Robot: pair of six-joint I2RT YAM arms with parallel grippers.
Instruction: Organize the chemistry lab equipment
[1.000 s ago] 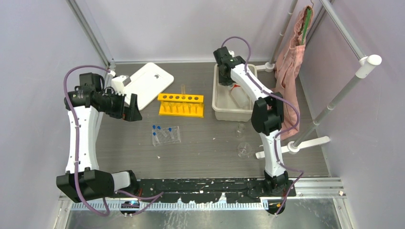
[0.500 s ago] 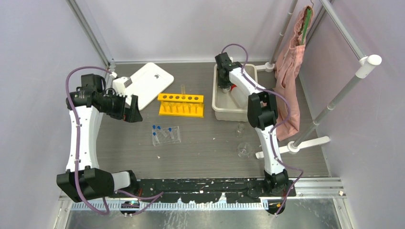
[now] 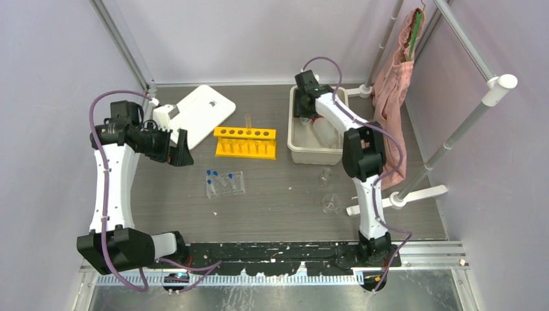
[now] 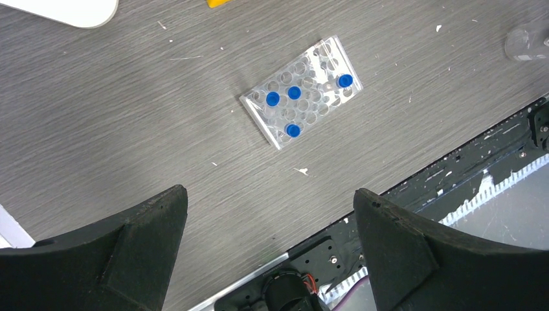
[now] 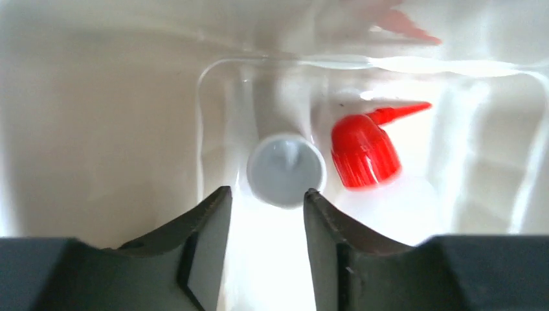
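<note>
The beakers stand outside the bin, so my right gripper will next go up and back, then down onto the rim of the bin-side beaker (image 3: 325, 172).
My right gripper (image 5: 267, 191) is down inside the white bin (image 3: 294, 146), jaws open with a narrow gap. A tiny white cup (image 5: 285, 170) sits just beyond the fingertips, not gripped. The white squeeze bottle's red spout (image 5: 362, 149) lies beside the cup; the bottle (image 3: 325, 134) lies in the bin. My left gripper (image 3: 176, 148) is open and empty, held above the table's left side. The clear tray (image 4: 301, 100) holds several blue-capped vials, and it also shows in the top view (image 3: 225, 183). The yellow rack (image 3: 245, 142) holds one glass tube (image 3: 248, 120). Two small glass beakers (image 3: 325, 176) (image 3: 332, 203) stand on the table.
A white flat lid (image 3: 197, 111) lies at the back left. A pink cloth (image 3: 392, 97) hangs at the back right. The white pole stand (image 3: 414, 191) leans at the right, its base close to the beakers. A beaker (image 4: 527, 42) shows at the left wrist view's edge.
The right arm's wrist and elbow have shifted slightly right and nearer over the bin. The left arm has not moved.
</note>
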